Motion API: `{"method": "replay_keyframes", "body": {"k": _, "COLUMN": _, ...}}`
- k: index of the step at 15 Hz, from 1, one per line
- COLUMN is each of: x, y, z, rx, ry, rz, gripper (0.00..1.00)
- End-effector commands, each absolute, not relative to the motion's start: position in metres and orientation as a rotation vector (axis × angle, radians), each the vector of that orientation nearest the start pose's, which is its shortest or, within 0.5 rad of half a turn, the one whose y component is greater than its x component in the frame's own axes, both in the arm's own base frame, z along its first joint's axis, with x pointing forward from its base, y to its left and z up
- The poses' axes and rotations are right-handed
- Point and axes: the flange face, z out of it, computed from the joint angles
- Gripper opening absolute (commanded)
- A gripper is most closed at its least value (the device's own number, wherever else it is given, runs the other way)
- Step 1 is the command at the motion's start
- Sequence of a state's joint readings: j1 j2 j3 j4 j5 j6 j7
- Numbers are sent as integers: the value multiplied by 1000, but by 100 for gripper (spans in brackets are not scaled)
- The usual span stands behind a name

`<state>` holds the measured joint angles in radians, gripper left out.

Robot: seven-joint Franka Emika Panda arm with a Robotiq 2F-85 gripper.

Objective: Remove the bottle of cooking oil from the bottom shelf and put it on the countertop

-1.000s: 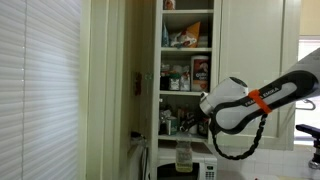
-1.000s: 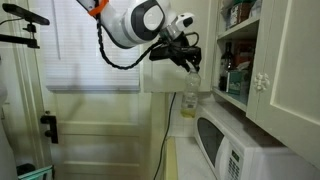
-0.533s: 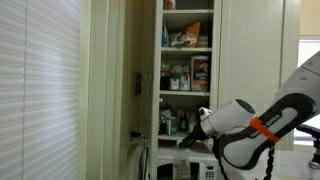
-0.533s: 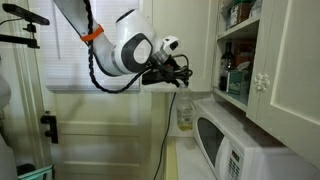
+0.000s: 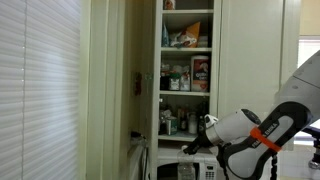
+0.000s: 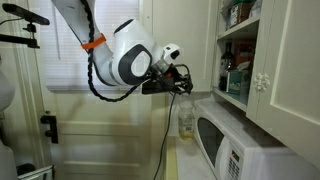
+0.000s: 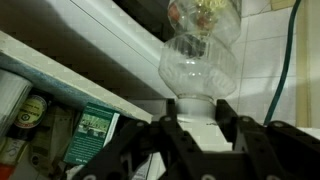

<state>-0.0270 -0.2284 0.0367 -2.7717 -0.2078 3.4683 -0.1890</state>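
The bottle still hangs clear of the countertop beside the microwave. Next I will move my gripper down until the bottle stands there and release the cap.
The bottle of cooking oil [image 6: 186,118], small and see-through with pale yellowish contents, hangs upright some way above the countertop [image 6: 180,158], left of the microwave. It also shows in an exterior view [image 5: 186,168] and in the wrist view [image 7: 200,58]. My gripper [image 6: 181,86] is shut on its neck from above. In the wrist view my gripper [image 7: 197,110] has both fingers [image 7: 224,112] pressed on the white neck. The bottom shelf [image 5: 184,137] with several small bottles stands above and behind the bottle in the cream cabinet. The shelf also shows in an exterior view [image 6: 236,97].
A white microwave [image 6: 226,150] stands right beside the bottle on the counter. The open cabinet door [image 5: 108,90] is to one side. A cable [image 6: 163,140] hangs down the wall. Jars and a green box [image 7: 95,128] sit on a shelf board in the wrist view.
My gripper has carried the bottle away from the shelf and lowered it steadily towards the countertop beside the microwave. The arm has dropped with it.
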Motion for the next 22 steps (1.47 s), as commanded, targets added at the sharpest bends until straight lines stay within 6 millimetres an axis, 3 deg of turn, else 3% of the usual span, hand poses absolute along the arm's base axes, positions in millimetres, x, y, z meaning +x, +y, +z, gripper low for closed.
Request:
{"method": "replay_keyframes", "body": {"k": 1, "x": 429, "y": 29, "z": 393, "rx": -2856, "ry": -626, "rz": -1434, "gripper": 19}}
{"method": "replay_keyframes", "body": {"k": 7, "x": 454, "y": 32, "z": 335, "rx": -2881, "ry": -541, "rz": -1326, "gripper": 19}}
{"method": "replay_keyframes", "body": {"k": 14, "x": 472, "y": 39, "z": 269, "rx": -2862, "ry": -458, "rz": -1394, "gripper": 19}}
{"method": "replay_keyframes", "body": {"k": 18, "x": 482, "y": 45, "z": 238, "rx": -2851, "ry": -465, "rz": -1406, "gripper": 19}}
{"method": "replay_keyframes", "body": {"k": 22, "x": 493, "y": 48, "z": 221, "rx": -2850, "ry": -484, "rz": -1413, "gripper": 19}}
